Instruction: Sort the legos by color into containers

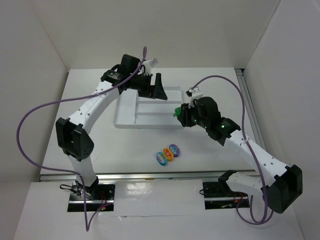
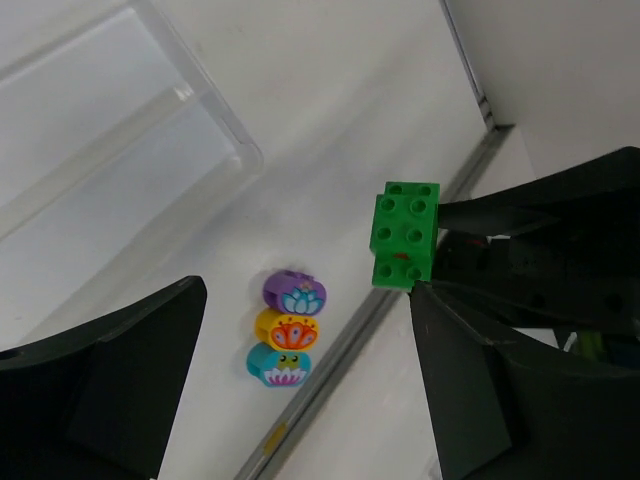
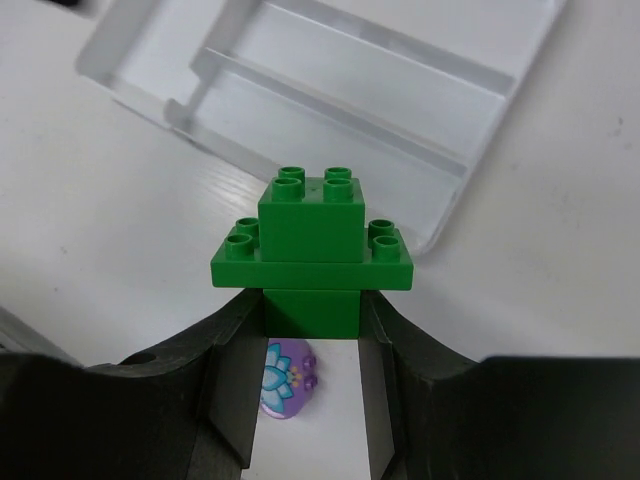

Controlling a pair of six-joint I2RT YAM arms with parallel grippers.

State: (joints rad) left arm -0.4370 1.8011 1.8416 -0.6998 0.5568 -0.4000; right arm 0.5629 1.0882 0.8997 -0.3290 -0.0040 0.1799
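The stack's bottom brick goes left in the top view next with my right gripper, then down to the tray's bare middle section (image 1: pixel 154 108) (image 3: pixel 368 78), where my right gripper releases it.
My right gripper (image 3: pixel 312 325) is shut on a stack of three green legos (image 3: pixel 311 244), its fingers clamping the bottom brick. In the top view this stack (image 1: pixel 177 112) hangs just off the right edge of the white tray of containers (image 1: pixel 122 122), whose compartments (image 3: pixel 380 90) look bare. On the table, nearer the arms, a purple (image 1: pixel 174 149), an orange (image 1: pixel 168 154) and a teal lego (image 1: pixel 161 158) lie touching in a row. My left gripper (image 1: pixel 152 89) hovers open over the tray's far side with nothing between its fingers (image 2: pixel 100 385).
A grey metal strip (image 2: pixel 330 370) runs along the table's near edge, close to the three loose legos. White walls close in the table on the left, back and right. Purple cables loop from both arms.
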